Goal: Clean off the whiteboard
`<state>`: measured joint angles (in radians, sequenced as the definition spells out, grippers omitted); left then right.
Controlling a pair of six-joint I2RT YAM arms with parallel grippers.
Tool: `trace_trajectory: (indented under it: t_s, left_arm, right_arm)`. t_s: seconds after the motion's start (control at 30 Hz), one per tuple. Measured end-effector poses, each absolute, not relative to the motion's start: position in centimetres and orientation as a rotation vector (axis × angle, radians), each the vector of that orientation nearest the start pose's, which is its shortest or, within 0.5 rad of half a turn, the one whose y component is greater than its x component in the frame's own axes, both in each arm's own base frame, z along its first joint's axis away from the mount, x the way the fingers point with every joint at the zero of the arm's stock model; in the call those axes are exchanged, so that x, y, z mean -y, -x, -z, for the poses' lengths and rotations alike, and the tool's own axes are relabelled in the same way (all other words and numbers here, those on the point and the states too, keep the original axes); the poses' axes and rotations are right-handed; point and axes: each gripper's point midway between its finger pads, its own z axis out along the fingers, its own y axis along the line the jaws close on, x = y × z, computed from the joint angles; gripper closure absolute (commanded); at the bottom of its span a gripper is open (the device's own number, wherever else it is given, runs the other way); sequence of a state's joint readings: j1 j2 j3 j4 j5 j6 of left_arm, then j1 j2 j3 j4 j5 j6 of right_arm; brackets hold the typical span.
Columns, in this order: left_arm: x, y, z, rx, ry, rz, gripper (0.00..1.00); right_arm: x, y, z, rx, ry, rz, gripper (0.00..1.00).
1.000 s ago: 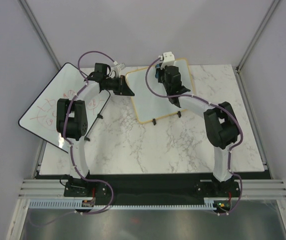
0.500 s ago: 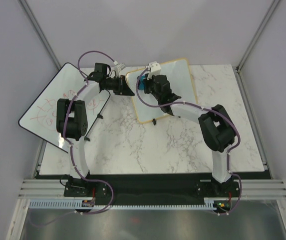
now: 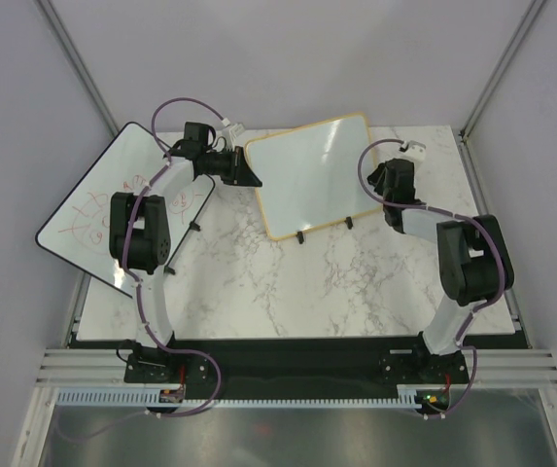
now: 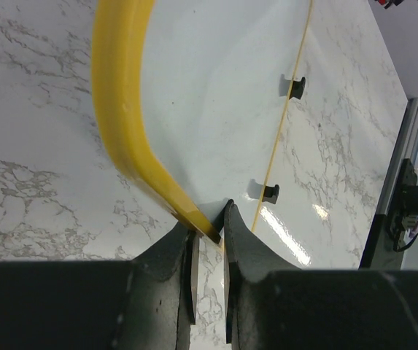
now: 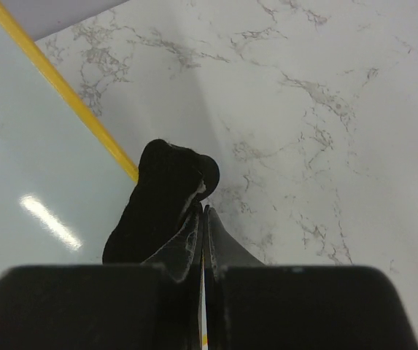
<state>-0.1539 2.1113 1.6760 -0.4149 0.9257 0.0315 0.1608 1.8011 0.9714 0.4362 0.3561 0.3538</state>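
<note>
The board's side looks blank, so next I will move the eraser pad in my right gripper to the right in the top view and release it on the bare marble.
The small tan-framed whiteboard (image 3: 312, 175) lies at the table's middle back, two black feet on its near edge, and its face looks blank. My left gripper (image 3: 249, 175) is shut on the board's left corner; in the left wrist view (image 4: 209, 219) the yellow frame (image 4: 121, 109) runs between the fingers. My right gripper (image 3: 391, 187) is at the board's right edge. In the right wrist view (image 5: 204, 208) its jaws are pinched together on a black eraser pad (image 5: 157, 211), which sits over the frame of the board (image 5: 33, 160).
A larger black-edged whiteboard with red doodles (image 3: 113, 209) lies tilted over the table's left edge. The marble table (image 3: 356, 282) extends in front of and to the right of the small board. Grey walls close in the back and sides.
My right arm swept left across the small board, then swung back right and now sits at its right edge. My left gripper has kept its hold on the left corner.
</note>
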Motion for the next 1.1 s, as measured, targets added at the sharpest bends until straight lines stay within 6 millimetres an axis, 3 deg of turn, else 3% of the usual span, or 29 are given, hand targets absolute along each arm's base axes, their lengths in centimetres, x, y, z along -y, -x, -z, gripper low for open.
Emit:
trace_trajectory:
  t_s: [0.17,0.27,0.37,0.53,0.7,0.83,0.93,1.0,1.1]
  left_arm:
    - [21.3,-46.4,-12.8,-2.185,-0.626,1.165,0.98]
    - [21.3,-46.4,-12.8,-2.185,-0.626,1.165,0.98]
    - [21.3,-46.4,-12.8,-2.185,-0.626,1.165,0.98]
    - [21.3,-46.4,-12.8,-2.185,-0.626,1.165,0.98]
    - [21.3,-46.4,-12.8,-2.185,-0.627,1.165,0.98]
    - [21.3,-46.4,-12.8,-2.185,-0.628,1.165,0.98]
    - [21.3,-46.4,-12.8,-2.183,-0.632,1.162,0.85]
    - [21.3,-46.4,-12.7,-2.182,-0.636,1.161,0.63]
    - [20.9,-46.9,-11.9,-2.178,-0.683,1.071,0.41]
  right_arm:
    - [-3.2,-49.9,-12.5,-1.852,-0.429,-0.022,1.0]
    - [-1.0,-49.7,-14.3,-1.814,-0.478,-0.01,1.0]
    - [2.5,-49.3,-15.2,-1.78,-0.555,0.023,1.0]
    - [6.8,-47.2,-12.8,-1.82,-0.671,0.083,1.0]
    - [8.8,-45.7,-10.3,-1.876,-0.749,0.109,1.0]
    - [9.7,-45.0,-9.4,-1.899,-0.779,0.144,0.99]
    - [9.8,-45.0,-9.3,-1.901,-0.783,0.147,0.97]
    - [9.8,-45.0,-9.3,-1.901,-0.782,0.145,0.85]
    - [9.6,-45.0,-9.3,-1.91,-0.771,0.131,0.61]
